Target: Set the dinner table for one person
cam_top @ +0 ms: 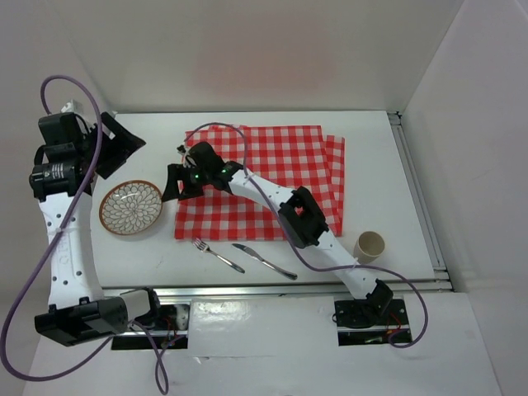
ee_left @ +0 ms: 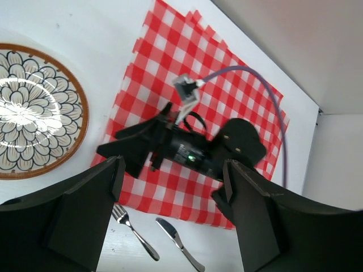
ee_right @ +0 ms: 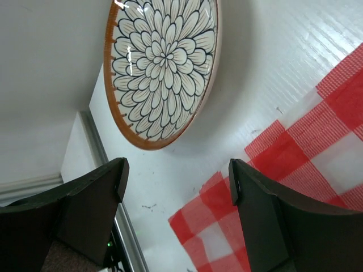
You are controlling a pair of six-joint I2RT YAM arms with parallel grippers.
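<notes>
My right gripper will move sideways and down onto the plate's rim nearest the cloth, because that rim is below it and to its left in the top view.
The white dinner table (cam_top: 375, 157) holds a red-and-white checked cloth (cam_top: 276, 161) at its middle. A flower-patterned plate (cam_top: 131, 207) with an orange rim lies left of the cloth. A fork (cam_top: 219, 256) and a knife (cam_top: 265, 261) lie in front of the cloth. My right gripper (cam_top: 175, 183) is open and empty over the cloth's left edge, beside the plate (ee_right: 161, 68); in the right wrist view (ee_right: 177, 170) it is above the cloth's corner (ee_right: 317, 141). My left gripper (cam_top: 115, 147) is open and empty, raised behind the plate (ee_left: 34, 110).
A beige cup (cam_top: 369, 246) stands at the front right of the table. Silver rails run along the front edge (cam_top: 289, 289) and the right edge (cam_top: 417, 190). White walls close in the back and sides. The right arm stretches across the cloth (ee_left: 170, 56).
</notes>
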